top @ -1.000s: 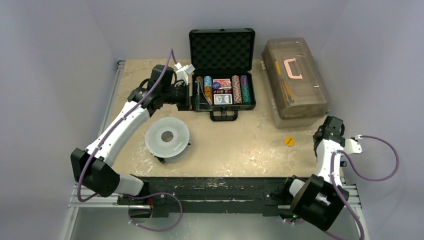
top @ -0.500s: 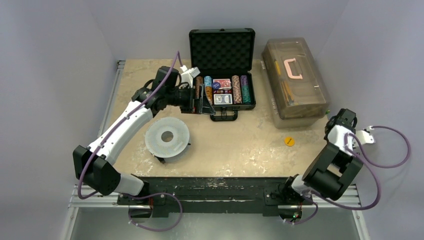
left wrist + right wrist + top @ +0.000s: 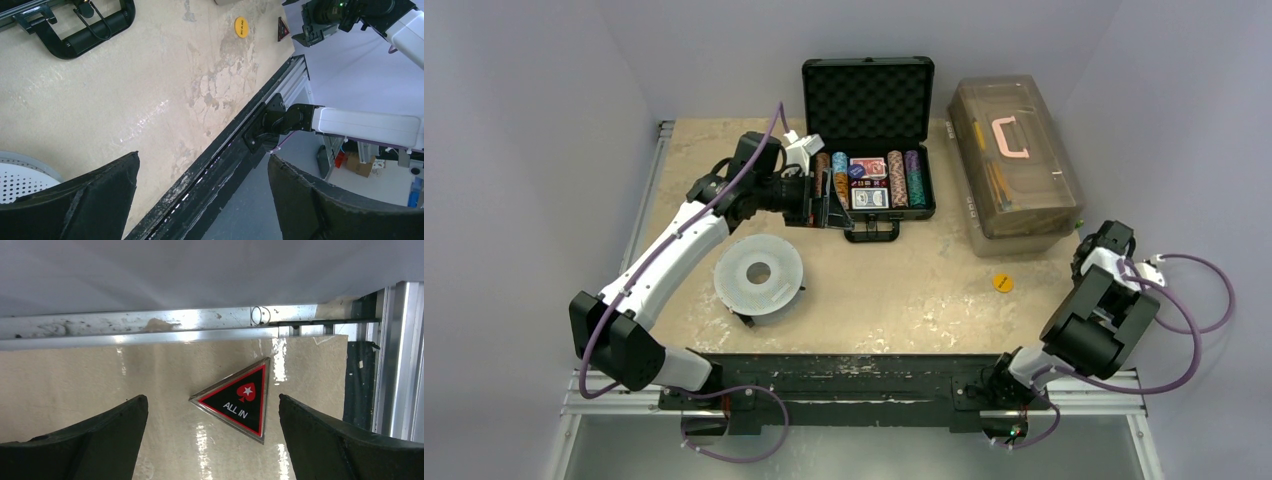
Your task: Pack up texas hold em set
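Observation:
I should lower my right gripper onto the black triangular ALL IN plaque (image 3: 237,399) and close it across the plaque's point and opposite edge.
The texas hold em set is a black briefcase (image 3: 921,205) standing open at the back of the table, foam-lined lid up. Rows of coloured chips (image 3: 897,178) and one red and one blue card deck (image 3: 870,198) lie in it. A yellow round button (image 3: 1002,282) sits loose on the table, also seen from the left wrist (image 3: 241,26). A black triangular "ALL IN" plaque (image 3: 237,399) lies near the table's right edge, just ahead of my open right gripper (image 3: 212,405) and between the lines of its fingers. My left gripper (image 3: 826,205) hangs open and empty at the case's front left corner, with the case handle (image 3: 75,30) in its view.
A translucent brown toolbox (image 3: 1014,155) with a pink handle stands right of the case. A grey-white perforated disc (image 3: 758,272) lies front left. The metal rail (image 3: 150,330) and the table's right edge run just beyond the plaque. The right arm is folded over the front right corner.
My right arm has folded back and swung outward, carrying its gripper to the table's right edge. The left gripper shifted slightly right toward the case, then stayed still.

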You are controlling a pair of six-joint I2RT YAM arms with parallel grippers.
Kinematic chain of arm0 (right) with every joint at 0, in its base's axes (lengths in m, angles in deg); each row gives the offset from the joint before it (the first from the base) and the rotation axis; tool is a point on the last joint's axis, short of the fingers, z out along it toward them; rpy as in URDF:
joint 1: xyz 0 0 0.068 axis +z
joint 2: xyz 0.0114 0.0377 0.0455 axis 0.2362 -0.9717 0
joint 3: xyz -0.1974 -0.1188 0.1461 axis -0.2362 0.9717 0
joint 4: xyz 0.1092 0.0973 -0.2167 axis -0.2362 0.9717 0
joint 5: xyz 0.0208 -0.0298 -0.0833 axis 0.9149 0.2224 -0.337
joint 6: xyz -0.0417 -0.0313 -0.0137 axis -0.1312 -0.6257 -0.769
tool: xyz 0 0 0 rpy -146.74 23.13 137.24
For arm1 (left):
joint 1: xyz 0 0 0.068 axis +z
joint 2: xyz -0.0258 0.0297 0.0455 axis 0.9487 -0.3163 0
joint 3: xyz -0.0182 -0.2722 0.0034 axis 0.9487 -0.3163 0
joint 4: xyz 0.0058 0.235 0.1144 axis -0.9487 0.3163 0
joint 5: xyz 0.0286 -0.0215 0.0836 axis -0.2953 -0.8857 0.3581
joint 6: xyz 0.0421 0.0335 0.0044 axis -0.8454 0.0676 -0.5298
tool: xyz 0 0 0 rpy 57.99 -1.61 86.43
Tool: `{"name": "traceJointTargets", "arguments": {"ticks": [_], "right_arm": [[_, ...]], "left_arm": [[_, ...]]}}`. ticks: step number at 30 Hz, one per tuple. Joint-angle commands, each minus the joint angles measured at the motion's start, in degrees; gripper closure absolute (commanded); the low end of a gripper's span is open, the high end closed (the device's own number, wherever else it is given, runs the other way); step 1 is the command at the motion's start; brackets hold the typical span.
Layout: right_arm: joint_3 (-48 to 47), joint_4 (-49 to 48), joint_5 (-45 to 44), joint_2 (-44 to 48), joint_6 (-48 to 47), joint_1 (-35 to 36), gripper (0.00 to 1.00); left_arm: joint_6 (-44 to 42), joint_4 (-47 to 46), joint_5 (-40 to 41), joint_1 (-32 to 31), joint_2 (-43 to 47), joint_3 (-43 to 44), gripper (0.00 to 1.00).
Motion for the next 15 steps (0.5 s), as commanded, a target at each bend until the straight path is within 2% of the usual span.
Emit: {"name": "traceJointTargets", "arguments": {"ticks": [1,15], "right_arm": [[1.31,-0.94,-0.28,-0.51,1.14,-0.52,0.01],[1.57,0.27,-1.76,-2.52,1.85,-0.61,0.01]], "left_arm": [[-1.44,-0.82,-0.78,0.06,0.39,2.25,0.04],[-0.94,-1.39,-1.96,0.03,0.28,1.99,0.04]]}}
